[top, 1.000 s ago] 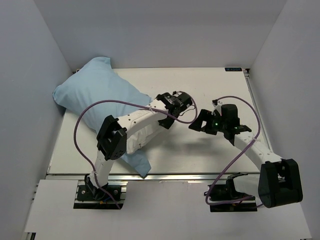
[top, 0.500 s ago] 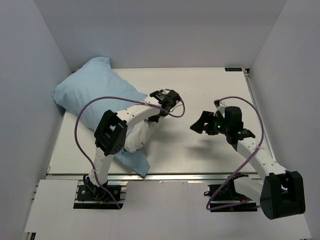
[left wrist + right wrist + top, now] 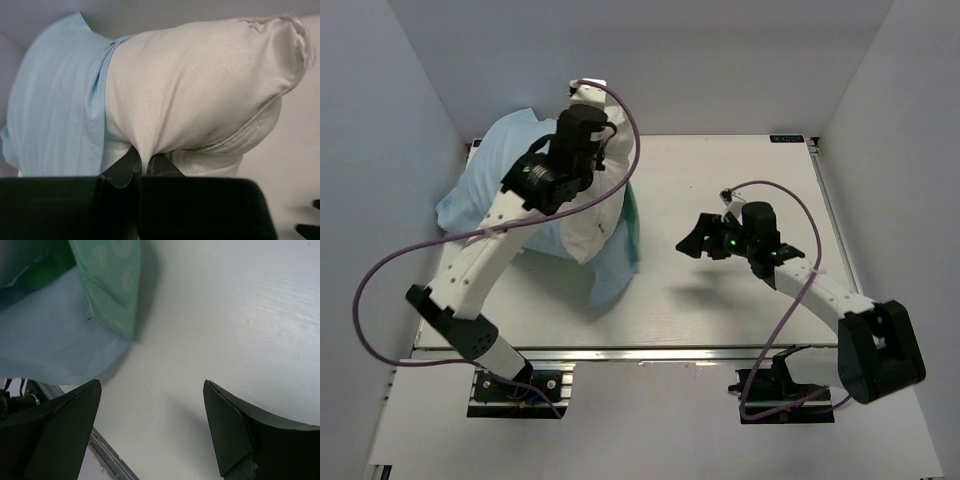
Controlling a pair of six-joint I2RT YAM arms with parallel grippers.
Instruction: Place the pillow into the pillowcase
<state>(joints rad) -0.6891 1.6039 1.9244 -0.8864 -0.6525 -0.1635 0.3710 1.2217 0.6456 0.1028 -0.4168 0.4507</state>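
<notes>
Next, my right gripper goes outward and toward the left in the top view onto the pillowcase's green-faced edge (image 3: 633, 225) (image 3: 116, 290), as that edge hangs loose beside the pillow.
The white pillow (image 3: 592, 210) hangs lifted off the table at the back left, its far end inside the light-blue pillowcase (image 3: 490, 175). My left gripper (image 3: 603, 150) is raised above it, shut on a pinch of the pillow's fabric (image 3: 142, 161). In the left wrist view the pillow's (image 3: 200, 85) zipped end pokes out of the pillowcase's (image 3: 55, 110) hem. The case's green patterned face (image 3: 110, 275) shows at its hanging edge. My right gripper (image 3: 698, 238) hovers open over the table to the right of that edge, nothing between its fingers (image 3: 152, 410).
The white table (image 3: 740, 170) is walled at the back and both sides. An aluminium rail (image 3: 107, 460) runs along the near edge. The left arm's purple cable (image 3: 380, 290) loops out over the left side.
My left gripper shut on the pillow and lifted it up and back-left, pulling the pillowcase off the table with it. The right gripper shifted slightly left, staying open.
</notes>
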